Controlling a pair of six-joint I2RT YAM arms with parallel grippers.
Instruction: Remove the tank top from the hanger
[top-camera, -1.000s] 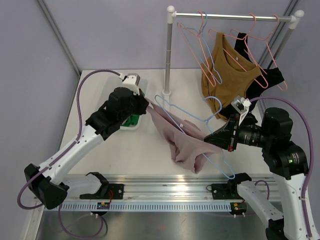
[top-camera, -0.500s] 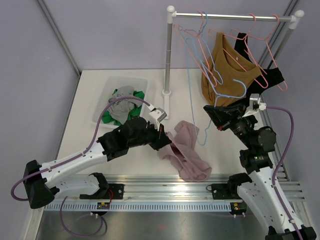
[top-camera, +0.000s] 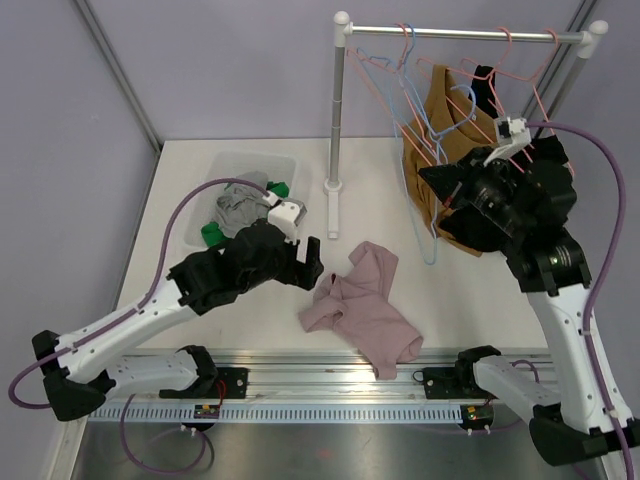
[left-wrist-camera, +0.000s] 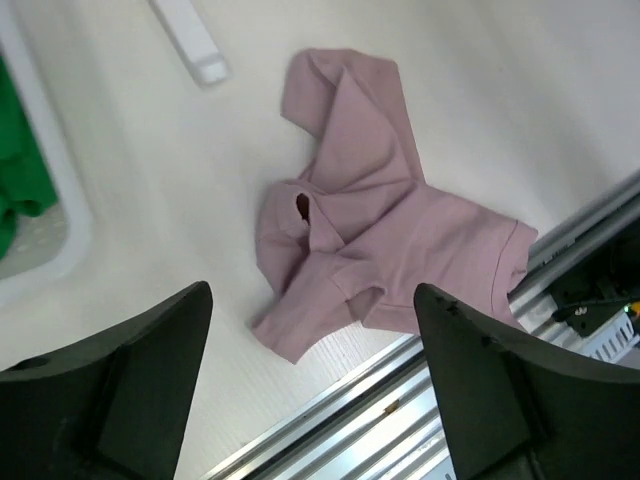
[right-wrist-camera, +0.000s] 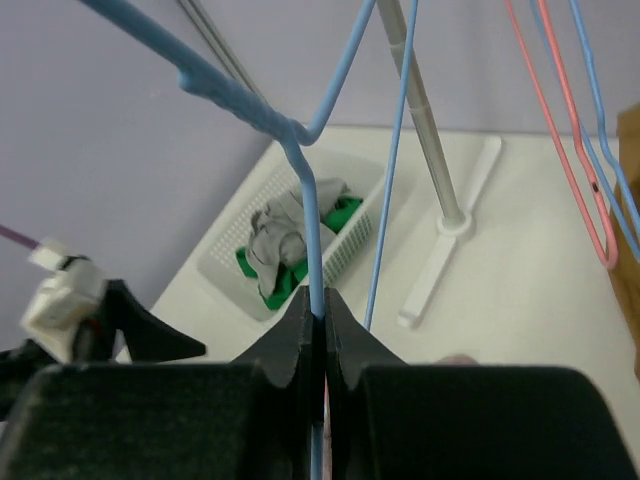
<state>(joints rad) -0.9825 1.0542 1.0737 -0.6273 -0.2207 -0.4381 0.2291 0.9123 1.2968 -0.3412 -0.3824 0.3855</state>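
Note:
The blue hanger is bare: my right gripper moves outward next toward the rack's pole (top-camera: 338, 105) (right-wrist-camera: 420, 112), to its left in the top view, and releases the hanger's wire.
The pink tank top (top-camera: 360, 305) lies crumpled on the table, free of any hanger; the left wrist view shows it flat below the fingers (left-wrist-camera: 370, 230). My left gripper (top-camera: 312, 262) hovers just left of it, open and holding nothing (left-wrist-camera: 312, 300). My right gripper (top-camera: 432, 180) is raised beside the clothes rack and shut on the wire of the bare blue hanger (top-camera: 428, 255). In the right wrist view the blue hanger (right-wrist-camera: 303, 190) runs straight up out of the closed right gripper (right-wrist-camera: 316, 300).
The rack's pole (top-camera: 338, 100) and crossbar carry pink hangers, a brown top (top-camera: 450, 130) and a black garment (top-camera: 548, 152). A white basket (top-camera: 205, 205) of green and grey clothes stands at the back left. The rack's white foot (top-camera: 332, 215) lies near the pink top. A metal rail (top-camera: 350, 372) runs along the near edge.
The left gripper has let go of the pink top and opened; the top now lies loose on the table. The right arm has lifted the blue hanger up towards the rack.

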